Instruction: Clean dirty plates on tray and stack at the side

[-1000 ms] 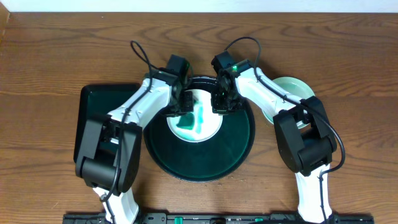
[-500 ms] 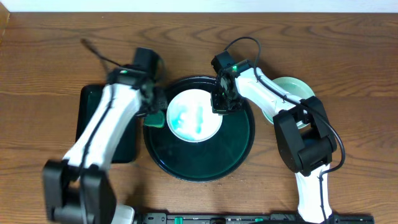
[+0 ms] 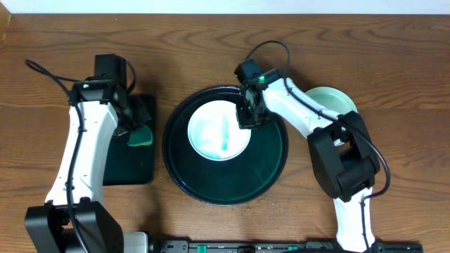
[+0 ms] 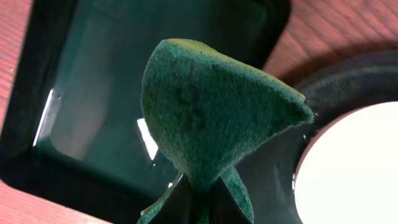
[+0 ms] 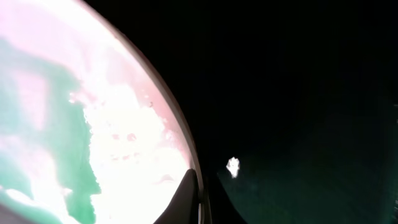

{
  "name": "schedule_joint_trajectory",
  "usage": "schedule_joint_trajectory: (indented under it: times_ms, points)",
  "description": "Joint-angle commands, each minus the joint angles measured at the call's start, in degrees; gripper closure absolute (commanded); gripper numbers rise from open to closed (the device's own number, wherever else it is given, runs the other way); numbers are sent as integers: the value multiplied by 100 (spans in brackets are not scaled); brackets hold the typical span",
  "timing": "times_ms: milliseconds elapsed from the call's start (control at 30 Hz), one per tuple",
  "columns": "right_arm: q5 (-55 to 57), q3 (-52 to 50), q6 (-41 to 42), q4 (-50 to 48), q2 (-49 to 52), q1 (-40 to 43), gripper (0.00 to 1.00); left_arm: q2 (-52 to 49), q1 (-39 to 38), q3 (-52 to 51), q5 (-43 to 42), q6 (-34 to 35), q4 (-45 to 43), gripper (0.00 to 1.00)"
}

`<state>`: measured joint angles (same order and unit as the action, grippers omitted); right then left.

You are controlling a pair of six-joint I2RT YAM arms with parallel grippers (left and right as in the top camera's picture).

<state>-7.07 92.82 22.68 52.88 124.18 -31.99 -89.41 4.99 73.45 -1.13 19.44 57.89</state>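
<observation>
The pale mint plate [image 3: 332,102] is set aside off the tray. My right gripper should next lift the white plate, carry it across to the right in the overhead view, lower it onto that mint plate, and let go.
A white plate [image 3: 219,131] with a faint teal smear lies on the upper part of the large round dark tray [image 3: 225,184]. My right gripper [image 3: 247,117] is shut on the plate's right rim; the right wrist view shows the smeared plate [image 5: 81,137] with a finger over its edge and the dark tray [image 5: 298,112]. My left gripper [image 3: 135,128] is shut on a green sponge [image 3: 140,136] and holds it over the right edge of the rectangular tray; the sponge [image 4: 211,106] fills the left wrist view. A pale mint plate [image 3: 332,102] lies on the table at the right, partly under the right arm.
A smaller rectangular dark tray [image 3: 130,165] lies left of the round tray, also in the left wrist view [image 4: 93,93]. Bare wooden table [image 3: 394,169] surrounds both. The arm bases stand at the front edge.
My left arm has swung left with the sponge, off the white plate to over the rectangular tray. The plate's smear is fainter and spread. The right gripper has stayed on the rim.
</observation>
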Motion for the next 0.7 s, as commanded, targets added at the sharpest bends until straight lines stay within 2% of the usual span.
schedule_joint_trajectory:
  times_ms: [0,667]
  points:
    - [1014,2,-280,-46,-546,-286,99,-68,160,-17,33,-98,11,93]
    - [6135,2,-306,457,-1939,-2199,99,-72,260,-22,72,-96,-9,93]
